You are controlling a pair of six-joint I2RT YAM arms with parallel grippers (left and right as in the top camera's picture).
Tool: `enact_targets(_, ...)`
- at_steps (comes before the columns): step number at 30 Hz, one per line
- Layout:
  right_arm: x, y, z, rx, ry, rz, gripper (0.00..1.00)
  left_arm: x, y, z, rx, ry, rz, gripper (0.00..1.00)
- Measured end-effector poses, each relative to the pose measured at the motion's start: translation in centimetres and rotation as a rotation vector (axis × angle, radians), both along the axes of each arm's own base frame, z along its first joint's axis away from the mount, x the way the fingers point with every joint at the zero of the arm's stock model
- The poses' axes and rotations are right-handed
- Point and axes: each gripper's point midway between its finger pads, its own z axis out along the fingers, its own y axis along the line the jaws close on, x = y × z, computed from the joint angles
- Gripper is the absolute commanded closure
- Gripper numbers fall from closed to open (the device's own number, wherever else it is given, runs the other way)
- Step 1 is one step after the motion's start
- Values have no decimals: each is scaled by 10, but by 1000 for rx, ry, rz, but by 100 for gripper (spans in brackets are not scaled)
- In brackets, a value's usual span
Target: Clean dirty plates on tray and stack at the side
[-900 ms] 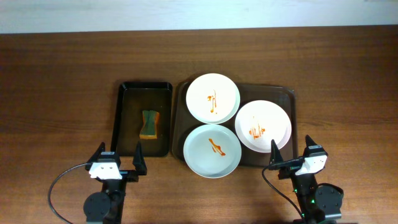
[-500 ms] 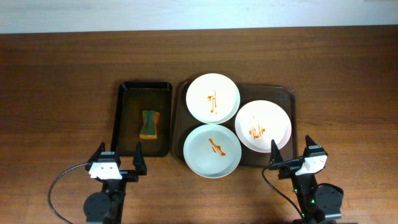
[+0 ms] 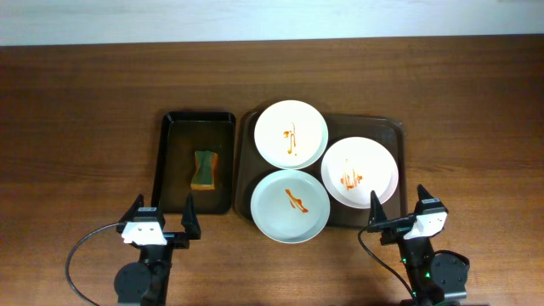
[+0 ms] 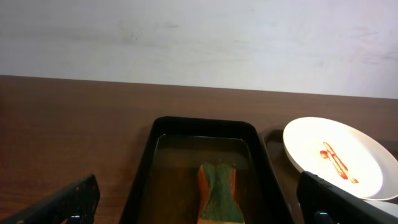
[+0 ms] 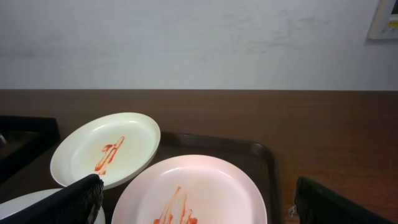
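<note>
The plates have sauce to wipe off, so my left gripper needs to move outward over the black tray next, tilt down and lower to close across the sponge's narrow middle (image 3: 204,170) (image 4: 218,191).
Three white plates with orange-red sauce squiggles lie on the dark brown tray (image 3: 392,133): one at the back (image 3: 291,133), one at the right (image 3: 359,172), and a faintly bluish one at the front (image 3: 290,205). My left gripper (image 3: 160,219) is open and empty at the table's front left, in front of the black tray. My right gripper (image 3: 398,211) is open and empty just in front of the brown tray's right corner. The right wrist view shows the right plate (image 5: 199,186) and the back plate (image 5: 106,146). The left wrist view shows the back plate (image 4: 339,155).
A narrow black tray (image 3: 170,161) left of the brown tray holds a green and orange sponge (image 3: 204,167), also in the left wrist view (image 4: 217,193). Bare wooden table lies to the far left, far right and behind both trays.
</note>
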Motion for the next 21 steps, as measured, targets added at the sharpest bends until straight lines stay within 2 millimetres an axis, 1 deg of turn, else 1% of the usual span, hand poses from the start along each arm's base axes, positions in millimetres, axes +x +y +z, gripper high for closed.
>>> enact_targets(7, 0, 0, 0, 4, 0, 2, 2, 0, -2, -1, -1, 4, -12, 0)
enact_targets(11, -4, 0, -4, 73, 65, -5, 2, -3, -3, -3, 1, 67, -19, 0)
enact_targets(14, -11, 2, -8, 94, 177, 1, 2, -3, -4, 10, 3, 145, -26, 0)
enact_targets(16, -16, 5, 0, 95, 243, 12, 2, 0, -5, 14, 6, 217, -26, 0)
enact_targets(18, -16, 8, 12, 97, 280, 30, 2, 7, -6, 21, 9, 276, -31, 0)
enact_targets(21, -12, 16, 26, 104, 421, 66, 2, 20, -7, 31, 12, 424, -37, 0)
